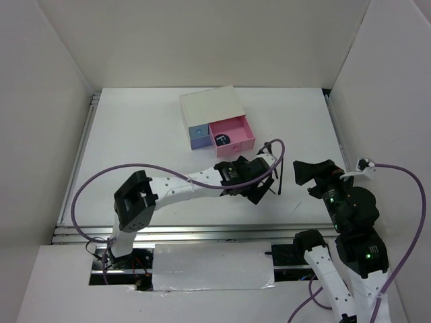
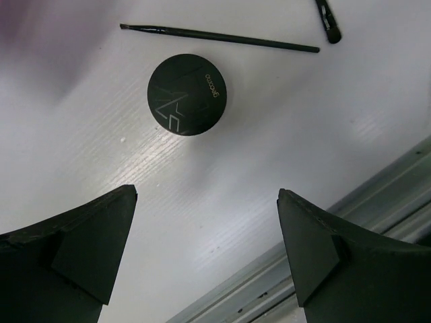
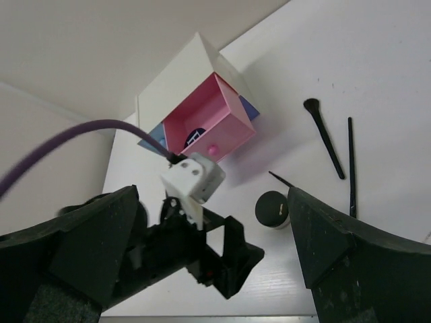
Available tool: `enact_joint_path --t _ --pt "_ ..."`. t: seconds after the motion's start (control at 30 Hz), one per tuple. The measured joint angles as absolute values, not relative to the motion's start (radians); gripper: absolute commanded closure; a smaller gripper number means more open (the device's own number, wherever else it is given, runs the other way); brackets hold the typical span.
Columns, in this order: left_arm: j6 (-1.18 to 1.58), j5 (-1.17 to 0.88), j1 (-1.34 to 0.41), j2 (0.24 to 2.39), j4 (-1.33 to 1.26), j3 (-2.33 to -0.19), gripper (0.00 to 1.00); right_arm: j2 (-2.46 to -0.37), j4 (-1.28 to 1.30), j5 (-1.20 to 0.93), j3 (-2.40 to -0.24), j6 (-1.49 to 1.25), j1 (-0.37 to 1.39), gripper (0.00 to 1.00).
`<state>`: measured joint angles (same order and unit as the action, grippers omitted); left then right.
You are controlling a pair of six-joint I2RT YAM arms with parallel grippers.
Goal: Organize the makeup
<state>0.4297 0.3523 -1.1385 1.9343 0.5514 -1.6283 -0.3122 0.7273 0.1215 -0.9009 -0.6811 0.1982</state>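
Note:
The round black jar (image 2: 187, 95) stands below and outward of the left gripper's open fingers, so the gripper should next go down and outward until they straddle it.
A round black jar (image 2: 187, 95) stands on the white table, ahead of my left gripper (image 2: 205, 202), which is open, empty and hovering above it. The jar also shows in the right wrist view (image 3: 273, 208). A thin black brush (image 2: 219, 37) lies just beyond the jar, and a second brush (image 3: 323, 138) lies further right. The dark-blue compact (image 1: 223, 139) sits in the open pink drawer (image 1: 236, 142). My left gripper (image 1: 259, 185) hides the jar from above. My right gripper (image 1: 303, 171) is open, empty and raised to the right of the brushes. No pencils or dark-red tube show.
The white drawer box (image 1: 207, 106) stands at the back centre, its blue drawer (image 1: 199, 136) shut. The table's metal front rail (image 2: 377, 202) runs close below the left gripper. White walls enclose the table on three sides.

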Motion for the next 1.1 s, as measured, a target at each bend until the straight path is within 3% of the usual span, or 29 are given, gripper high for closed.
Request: enact_joint_path --t 0.43,0.9,1.1 --pt "0.417 0.35 -1.1 2.167 0.485 -1.747 0.01 -0.277 0.787 0.123 -0.92 -0.673 0.198 0.0" --pt "0.417 0.362 -1.03 2.23 0.461 -1.782 0.01 -0.27 0.785 0.091 -0.92 -0.645 0.198 0.0" --pt "0.417 0.339 -1.03 2.261 0.441 -1.793 0.09 -0.27 0.778 0.09 -0.918 -0.635 0.198 0.0"
